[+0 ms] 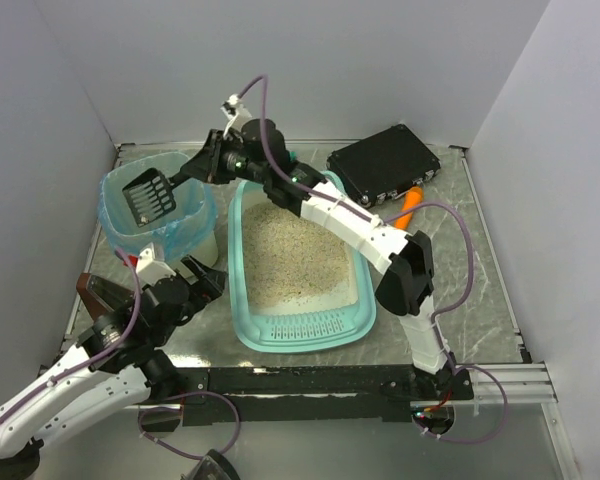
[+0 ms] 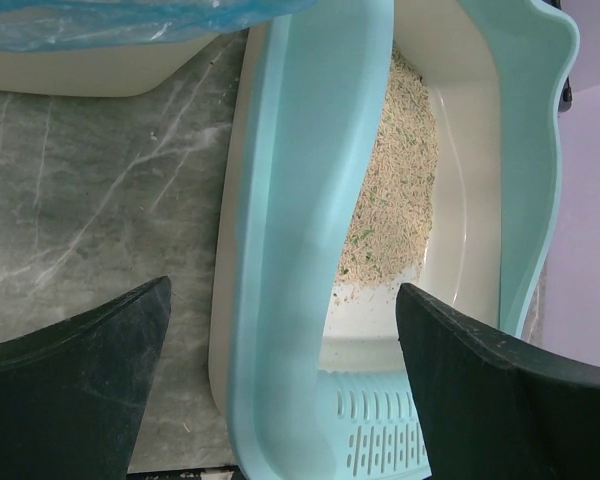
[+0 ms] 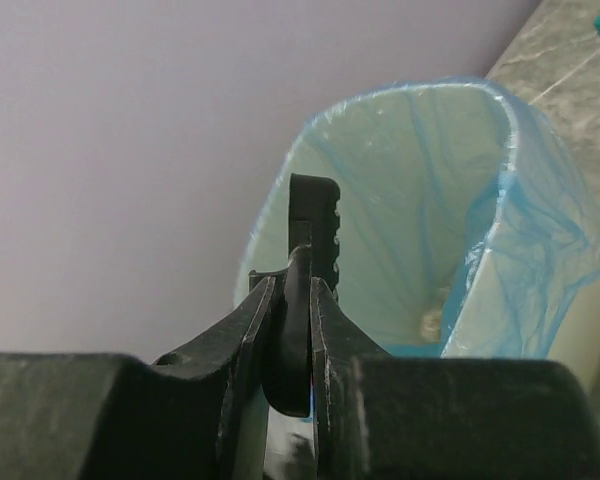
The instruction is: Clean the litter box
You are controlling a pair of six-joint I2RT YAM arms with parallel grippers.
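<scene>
The robot's right gripper will lift the scoop back over the litter box next and lower it onto the beige litter point(image 1: 293, 254), because the scoop is hanging empty.
The teal litter box point(image 1: 298, 335) lies mid-table, its beige litter point(image 1: 295, 250) spread inside and the slotted lip toward the arms. My right gripper point(image 1: 204, 166) reaches left across it and is shut on the handle of a black slotted scoop point(image 1: 148, 196), which hangs over the blue-bagged bin point(image 1: 162, 232). In the right wrist view the scoop point(image 3: 315, 215) stands edge-on between the shut right gripper point(image 3: 292, 285), above the bin's mouth point(image 3: 430, 200). My left gripper point(image 1: 195, 285) is open; in its wrist view the left gripper point(image 2: 285, 370) straddles the box's teal side rim point(image 2: 300, 200) without touching it.
A black case point(image 1: 385, 162) sits at the back right with an orange object point(image 1: 408, 207) beside it. A small brown thing point(image 1: 95, 295) lies at the left edge. Grey walls close in the table on three sides.
</scene>
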